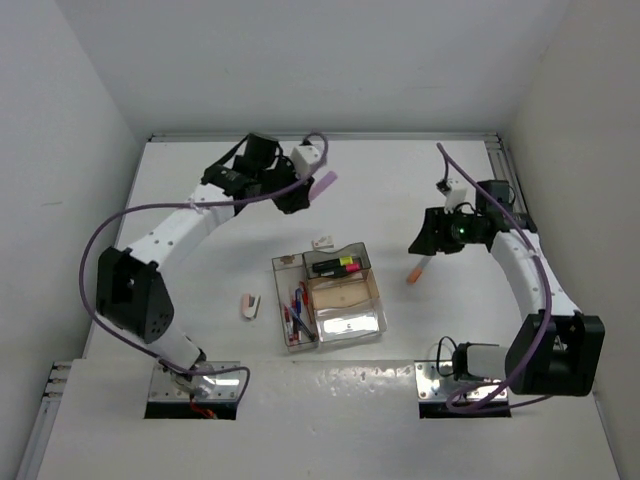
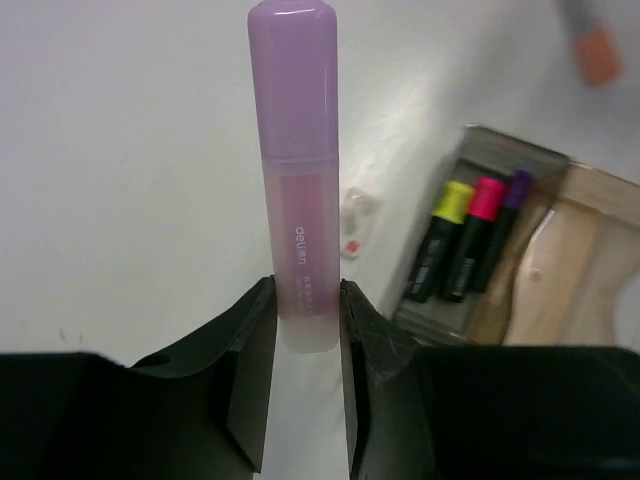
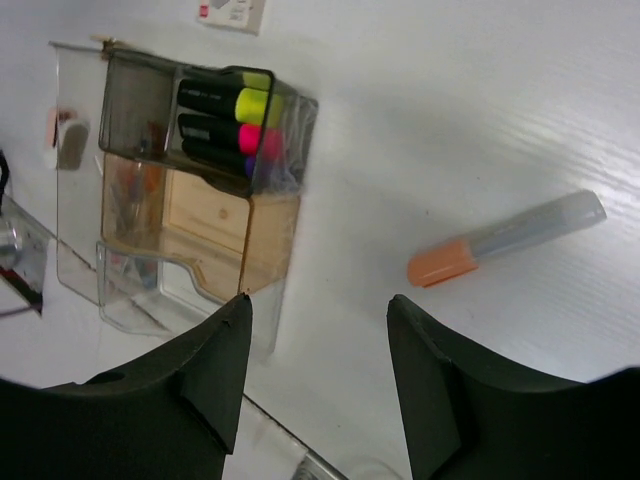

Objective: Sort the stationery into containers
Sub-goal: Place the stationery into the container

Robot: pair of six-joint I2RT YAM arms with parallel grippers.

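Observation:
The left gripper needs to swing back and down next and let go of the purple highlighter in the amber tray [image 1: 342,294] [image 2: 572,262], since that tray is below the gripper, toward the robot's base.
My left gripper [image 1: 300,196] [image 2: 307,292] is shut on the lower end of a purple highlighter [image 1: 325,182] [image 2: 293,150], lifted at the back middle, a little behind the trays. The trays cluster mid-table: a grey one [image 1: 362,252] [image 3: 140,110] holding yellow, pink and purple highlighters [image 2: 470,235], an amber one [image 1: 376,290], a clear one [image 1: 381,325], and a long narrow one [image 1: 282,318] with pens. My right gripper [image 1: 424,241] [image 3: 318,305] hangs open and empty, above and just behind an orange highlighter [image 1: 416,270] [image 3: 500,240] lying on the table.
A white eraser [image 1: 321,241] [image 2: 358,222] lies just behind the trays. A pale pink eraser [image 1: 250,305] lies left of them. Walls close in the table at the back and on both sides.

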